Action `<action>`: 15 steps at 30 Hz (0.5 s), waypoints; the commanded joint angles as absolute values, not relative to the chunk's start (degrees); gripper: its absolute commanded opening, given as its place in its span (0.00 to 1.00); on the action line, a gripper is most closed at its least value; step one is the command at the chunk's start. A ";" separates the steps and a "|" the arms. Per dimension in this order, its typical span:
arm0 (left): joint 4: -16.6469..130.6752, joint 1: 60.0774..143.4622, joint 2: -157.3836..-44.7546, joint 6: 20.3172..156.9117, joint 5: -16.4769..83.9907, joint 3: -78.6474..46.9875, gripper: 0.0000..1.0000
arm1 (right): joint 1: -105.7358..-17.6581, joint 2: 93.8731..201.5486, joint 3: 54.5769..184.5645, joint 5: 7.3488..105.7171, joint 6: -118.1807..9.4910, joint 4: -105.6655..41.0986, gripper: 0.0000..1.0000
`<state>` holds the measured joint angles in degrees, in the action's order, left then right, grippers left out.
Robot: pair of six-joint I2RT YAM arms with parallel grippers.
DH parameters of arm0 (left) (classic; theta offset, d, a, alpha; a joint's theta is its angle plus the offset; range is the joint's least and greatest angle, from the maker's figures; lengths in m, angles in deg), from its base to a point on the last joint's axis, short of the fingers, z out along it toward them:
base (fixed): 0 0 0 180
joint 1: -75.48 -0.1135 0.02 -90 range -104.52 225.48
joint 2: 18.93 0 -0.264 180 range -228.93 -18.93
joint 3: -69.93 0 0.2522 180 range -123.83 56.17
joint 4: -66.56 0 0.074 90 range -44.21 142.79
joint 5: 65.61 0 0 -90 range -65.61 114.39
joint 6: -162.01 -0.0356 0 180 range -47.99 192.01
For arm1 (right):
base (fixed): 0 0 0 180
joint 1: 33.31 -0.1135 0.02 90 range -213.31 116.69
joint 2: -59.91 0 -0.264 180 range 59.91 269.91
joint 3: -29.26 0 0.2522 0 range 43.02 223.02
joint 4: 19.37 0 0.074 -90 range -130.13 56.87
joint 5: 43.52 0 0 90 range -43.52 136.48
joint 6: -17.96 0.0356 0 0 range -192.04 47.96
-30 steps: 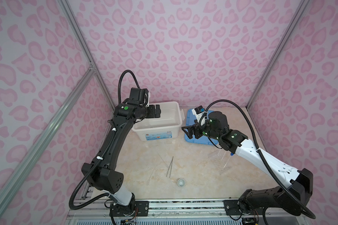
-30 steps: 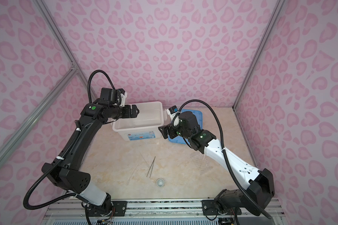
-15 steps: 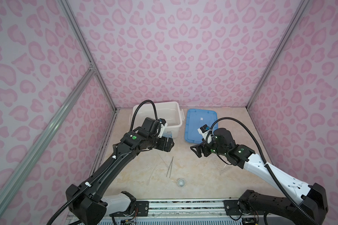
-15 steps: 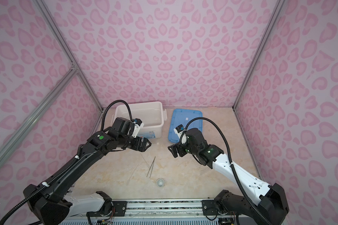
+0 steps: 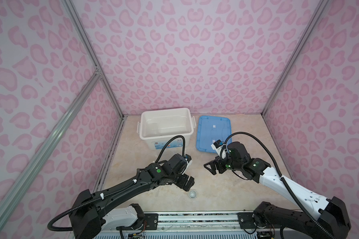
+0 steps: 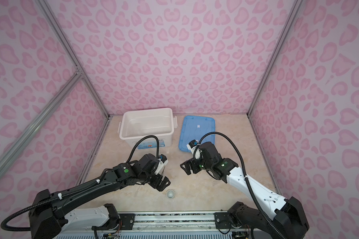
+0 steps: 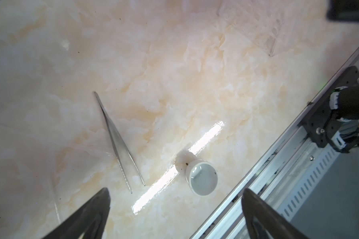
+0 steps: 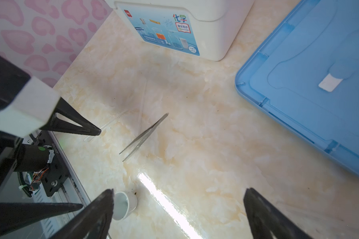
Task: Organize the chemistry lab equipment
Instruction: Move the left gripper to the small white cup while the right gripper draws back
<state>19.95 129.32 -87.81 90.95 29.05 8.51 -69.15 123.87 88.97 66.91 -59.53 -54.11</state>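
Observation:
The small white cup (image 5: 192, 194) (image 7: 202, 178) stands upright below the open fingers, so I need to move my left gripper down and back toward the front bar, with its fingers on both sides of the cup.
Metal tweezers (image 7: 118, 140) (image 8: 143, 136) lie flat on the marble table; in both top views my left arm hides them. A small white cup (image 5: 192, 194) (image 6: 170, 194) (image 7: 202, 178) stands near the front rail. My left gripper (image 5: 188, 184) (image 7: 175, 190) hovers open just above and behind the cup, with nothing between its fingers. To its right, my right gripper (image 5: 210, 168) (image 8: 179, 190) is open and empty too, tilted toward the tweezers. A thin glass rod (image 8: 142, 99) lies beyond the tweezers.
The white plastic bin (image 5: 168, 142) (image 6: 147, 112) stands at the back, with the flat blue lid (image 5: 214, 132) (image 6: 197, 132) (image 8: 319, 62) beside it on the right. The metal front rail (image 7: 257, 186) runs close in front of the cup. A faint clear plastic piece (image 7: 272, 31) lies further right.
Both arms have pulled back from the bin and the lid toward the front of the table and come lower. The left gripper now covers the tweezers from above. Both stayed open.

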 commanded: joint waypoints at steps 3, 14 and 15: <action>26.05 134.34 -90.81 93.22 24.51 11.61 0.95 | -69.15 123.02 88.70 64.76 -59.06 -54.53 0.99; 29.27 141.26 -98.35 94.55 22.01 11.87 0.83 | -69.13 123.26 88.46 63.53 -59.39 -55.13 0.98; 29.29 141.48 -98.72 94.77 21.89 12.04 0.82 | -69.16 123.30 88.48 63.45 -59.39 -55.15 0.99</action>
<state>27.58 141.06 -97.60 93.50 23.22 11.99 -69.15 123.07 88.45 64.24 -59.31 -54.52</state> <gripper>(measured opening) 0.828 0.986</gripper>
